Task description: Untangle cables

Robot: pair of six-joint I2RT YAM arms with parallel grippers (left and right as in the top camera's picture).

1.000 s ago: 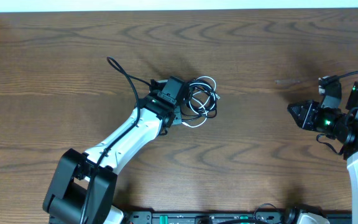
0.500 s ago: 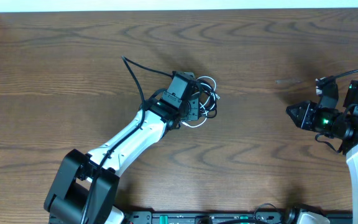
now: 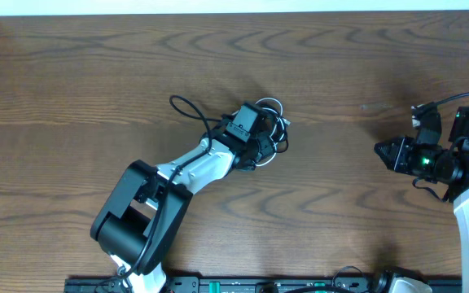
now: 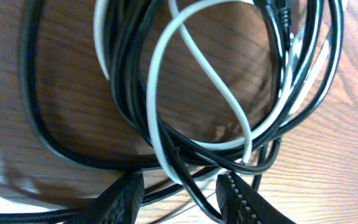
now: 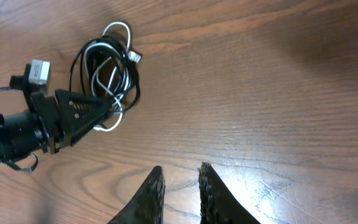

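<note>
A black cable and the white one run between my open fingers, so my left gripper will next stay low, nearly in place, and close there.
The cables point(image 3: 273, 114) lie in one tangled coil at the table's middle, thin black strands wound together with a white one. My left gripper point(image 3: 260, 145) is at the coil's near-left side. In the left wrist view, the left gripper point(image 4: 182, 190) is open, and a black cable point(image 4: 129, 74) and the white cable point(image 4: 153, 93) run loosely through the gap. The right wrist view shows the coil point(image 5: 107, 65) far off, with a small plug end at its top. My right gripper point(image 5: 180, 169) hovers over bare wood at the right, its jaws a narrow gap apart and nothing between them; overhead, the right gripper point(image 3: 379, 150) points left.
The left arm's own thicker black wire point(image 3: 187, 106) loops over the table behind its wrist. A faint scuff mark point(image 3: 373, 106) shows on the wood between the coil and the right arm. The wooden table point(image 3: 72, 73) extends to a white wall at the back.
My left gripper slid right and pushed into the coil, and the arm folded in behind it. The right gripper stayed put, its jaws opening slightly.
</note>
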